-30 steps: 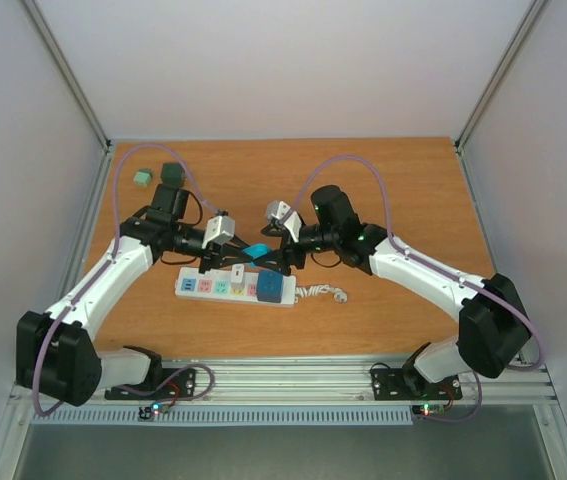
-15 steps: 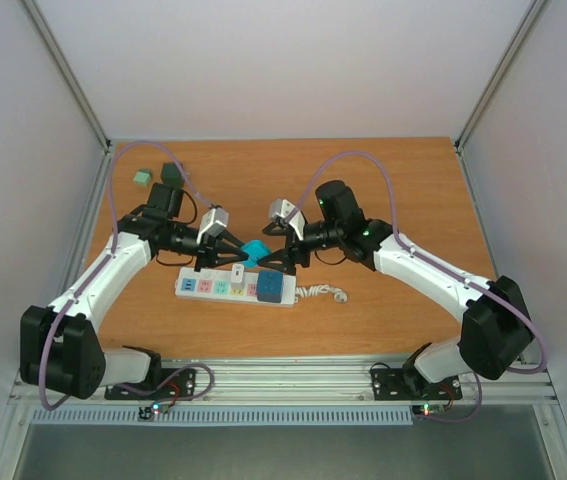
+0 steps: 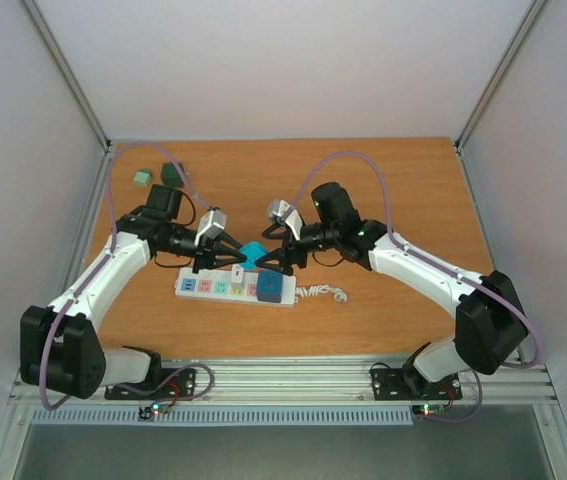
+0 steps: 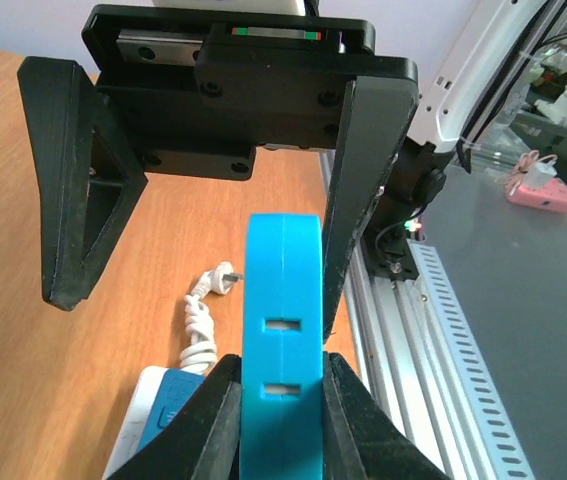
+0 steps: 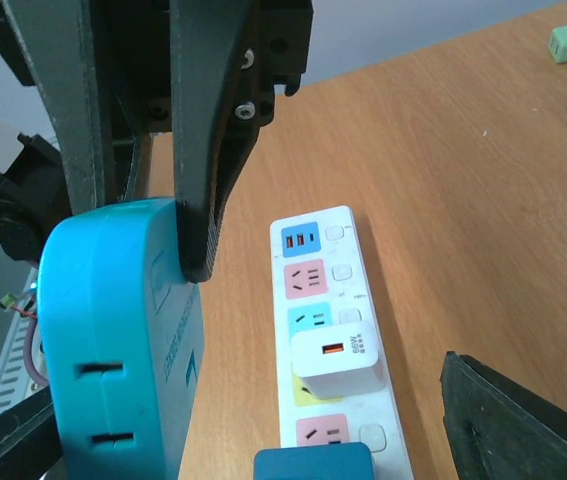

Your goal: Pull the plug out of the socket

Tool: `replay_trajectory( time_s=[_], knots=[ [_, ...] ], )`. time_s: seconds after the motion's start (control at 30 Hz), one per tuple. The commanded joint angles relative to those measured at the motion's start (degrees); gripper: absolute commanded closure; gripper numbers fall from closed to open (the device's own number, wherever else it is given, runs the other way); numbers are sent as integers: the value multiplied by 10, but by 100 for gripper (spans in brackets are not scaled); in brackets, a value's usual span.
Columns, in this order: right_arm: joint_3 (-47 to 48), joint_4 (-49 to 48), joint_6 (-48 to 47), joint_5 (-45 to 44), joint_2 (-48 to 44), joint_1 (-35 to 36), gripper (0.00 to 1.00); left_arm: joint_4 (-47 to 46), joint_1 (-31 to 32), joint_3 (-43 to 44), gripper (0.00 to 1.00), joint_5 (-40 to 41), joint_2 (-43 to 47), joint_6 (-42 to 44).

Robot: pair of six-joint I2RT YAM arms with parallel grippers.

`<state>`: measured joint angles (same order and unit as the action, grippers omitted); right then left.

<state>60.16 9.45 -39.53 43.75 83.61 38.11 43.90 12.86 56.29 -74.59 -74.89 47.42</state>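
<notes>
Bare wood near the green blocks is below my left gripper, to its left in the top view, so it should swing down there, releasing the cyan plug.
The socket, a long white power strip [image 3: 203, 287], lies on the wooden table, also in the right wrist view [image 5: 338, 260]. A white charger [image 3: 235, 275] [image 5: 335, 355] and a dark blue plug [image 3: 270, 289] [image 5: 313, 465] are plugged into it. My left gripper [image 3: 231, 258] [image 4: 281, 420] is shut on a cyan plug [image 3: 252, 251] [image 4: 283, 340] [image 5: 113, 340], held in the air above the strip. My right gripper [image 3: 271, 260] [image 5: 263, 440] faces it, jaws wide open around the cyan plug without clamping it.
The strip's curly white cord [image 3: 318, 293] [image 4: 201, 315] lies to the right of the strip. Two green blocks [image 3: 142, 177] [image 3: 172, 172] sit at the table's far left corner. An aluminium rail [image 3: 293, 378] runs along the near edge.
The cyan plug and my left gripper have shifted slightly left. My right gripper has shifted a little at the same height.
</notes>
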Motion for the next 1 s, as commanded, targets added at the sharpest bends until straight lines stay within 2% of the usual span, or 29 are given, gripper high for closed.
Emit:
replay_trajectory(
  time_s=[0.0,0.17,0.3,0.4,0.53,0.77,0.97],
  knots=[
    [46,-18,37,-34,34,-11,14,28,1,-9,99,-19,6,44],
    [66,-25,60,-33,55,-11,14,-5,1,-25,99,-10,19,28],
    [87,-17,68,-11,52,-11,14,-46,1,-30,99,-2,26,-16],
    [98,-3,66,5,40,-11,13,-95,1,-30,99,38,31,-66],
    [94,7,66,13,16,-11,10,-196,-3,-49,99,103,59,-174],
    [68,2,69,-32,-19,-13,1,-188,-30,-24,99,183,54,-209],
    [66,1,90,-103,-30,-18,1,-128,-78,9,99,264,49,-178]
  ],
)
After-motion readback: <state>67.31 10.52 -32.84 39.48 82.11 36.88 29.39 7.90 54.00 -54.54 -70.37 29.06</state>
